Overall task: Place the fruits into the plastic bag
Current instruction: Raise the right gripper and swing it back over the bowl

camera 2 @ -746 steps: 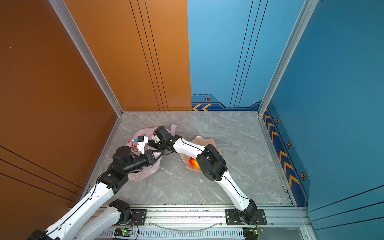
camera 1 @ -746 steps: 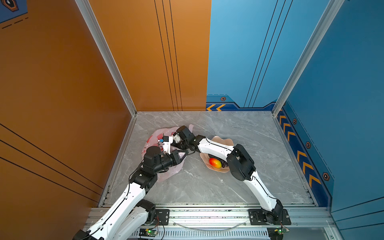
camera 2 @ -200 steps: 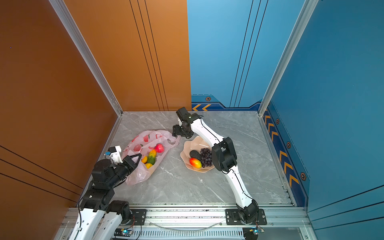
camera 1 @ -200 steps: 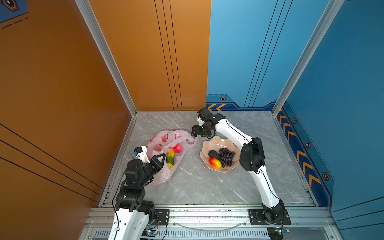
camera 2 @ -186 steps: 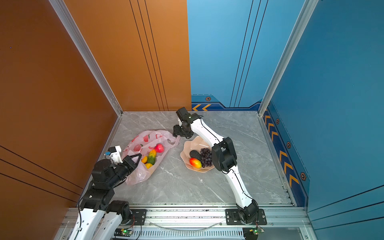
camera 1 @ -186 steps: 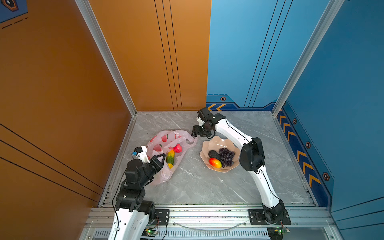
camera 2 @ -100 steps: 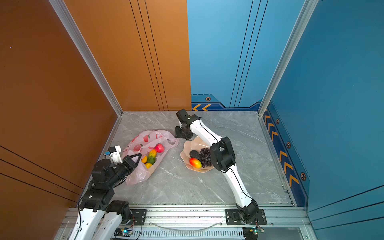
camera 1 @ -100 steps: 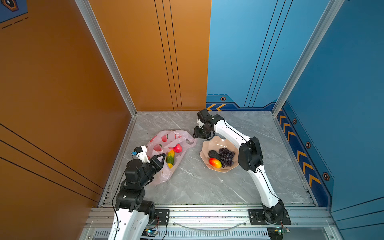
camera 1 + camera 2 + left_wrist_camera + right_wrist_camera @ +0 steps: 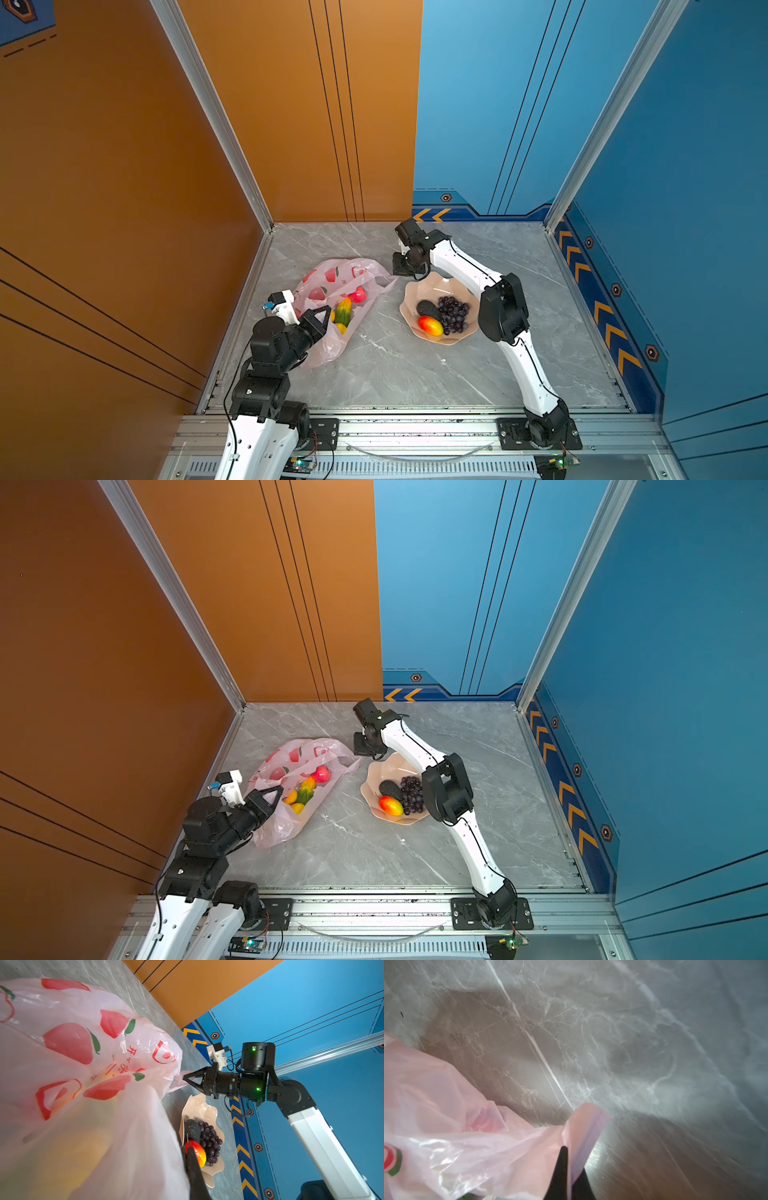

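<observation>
The bowl point(image 9: 442, 286) still holds fruits, so I will lift my right gripper outward with the flap, then release it while it is still high above the tabletop.
The pale-pink plastic bag point(image 9: 328, 276) lies on the left of the table with its mouth spread. A red apple point(image 9: 357, 296), a green-yellow cucumber point(image 9: 343, 311) and a yellow fruit point(image 9: 340, 328) lie inside it. My left gripper point(image 9: 322, 316) is shut on the bag's near edge. My right gripper point(image 9: 184, 1077) is shut on the bag's far corner flap point(image 9: 583, 1126), low over the table. A dark avocado point(image 9: 428, 309), a purple grape bunch point(image 9: 453, 313) and a red-yellow mango point(image 9: 430, 325) sit in the peach bowl point(image 9: 442, 286).
The peach scalloped bowl stands right of the bag, under my right forearm point(image 9: 465, 266). Orange wall point(image 9: 166, 249) runs close along the left of the bag, and blue walls close the back and right. The table's front edge meets an aluminium rail point(image 9: 415, 428).
My right gripper has dipped slightly toward the bag's far corner and shut on the flap. The left gripper has kept its hold on the near edge while staying almost still.
</observation>
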`<action>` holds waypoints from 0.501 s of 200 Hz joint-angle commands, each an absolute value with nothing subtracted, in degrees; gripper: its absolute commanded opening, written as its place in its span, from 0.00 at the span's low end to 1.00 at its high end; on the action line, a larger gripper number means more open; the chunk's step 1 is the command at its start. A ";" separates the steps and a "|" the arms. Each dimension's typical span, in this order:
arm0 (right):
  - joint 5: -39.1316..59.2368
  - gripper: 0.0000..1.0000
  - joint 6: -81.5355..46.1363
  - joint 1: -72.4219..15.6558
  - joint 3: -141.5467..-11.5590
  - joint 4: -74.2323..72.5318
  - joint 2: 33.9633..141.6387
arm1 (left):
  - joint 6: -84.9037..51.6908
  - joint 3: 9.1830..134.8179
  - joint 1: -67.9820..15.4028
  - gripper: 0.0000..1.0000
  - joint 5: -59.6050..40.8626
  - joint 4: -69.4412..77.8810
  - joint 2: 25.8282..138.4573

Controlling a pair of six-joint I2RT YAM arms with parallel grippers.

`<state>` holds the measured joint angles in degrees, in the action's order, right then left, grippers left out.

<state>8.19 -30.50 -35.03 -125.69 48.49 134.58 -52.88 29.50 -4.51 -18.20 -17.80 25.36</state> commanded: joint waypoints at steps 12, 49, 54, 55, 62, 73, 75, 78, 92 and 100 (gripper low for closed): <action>2.90 0.00 -31.02 -34.72 -127.88 43.57 124.27 | -51.51 33.33 -3.54 0.00 -19.44 -14.55 28.15; 6.75 0.00 -31.07 -35.10 -137.71 43.55 125.51 | -49.21 38.26 -2.57 0.00 -20.72 -11.56 33.94; 7.29 0.00 -30.89 -34.99 -138.78 43.44 125.94 | -48.78 38.95 -2.34 0.00 -20.97 -11.29 34.62; 7.42 0.00 -30.91 -34.98 -139.00 43.38 126.03 | -48.69 39.08 -2.31 0.00 -21.03 -11.27 34.85; 8.02 0.00 -30.98 -34.75 -140.13 43.39 126.61 | -48.18 40.08 -1.95 0.00 -21.26 -9.45 36.00; 9.53 0.00 -31.42 -34.31 -141.48 43.33 127.29 | -47.61 41.96 -1.12 0.00 -22.00 -8.07 37.75; 9.77 0.00 -31.45 -34.22 -141.50 43.22 127.32 | -47.52 42.42 -0.96 0.00 -22.15 -7.84 38.13; 9.95 0.00 -31.44 -34.12 -141.63 43.23 127.30 | -47.40 42.97 -0.82 0.00 -22.48 -7.48 38.69; 9.57 0.00 -30.43 -33.95 -140.76 42.77 126.02 | -46.88 45.88 -0.66 0.00 -23.72 -6.54 40.84; 9.13 0.00 -29.61 -33.93 -138.83 41.79 124.46 | -46.68 47.08 -0.62 0.00 -24.62 -5.89 41.70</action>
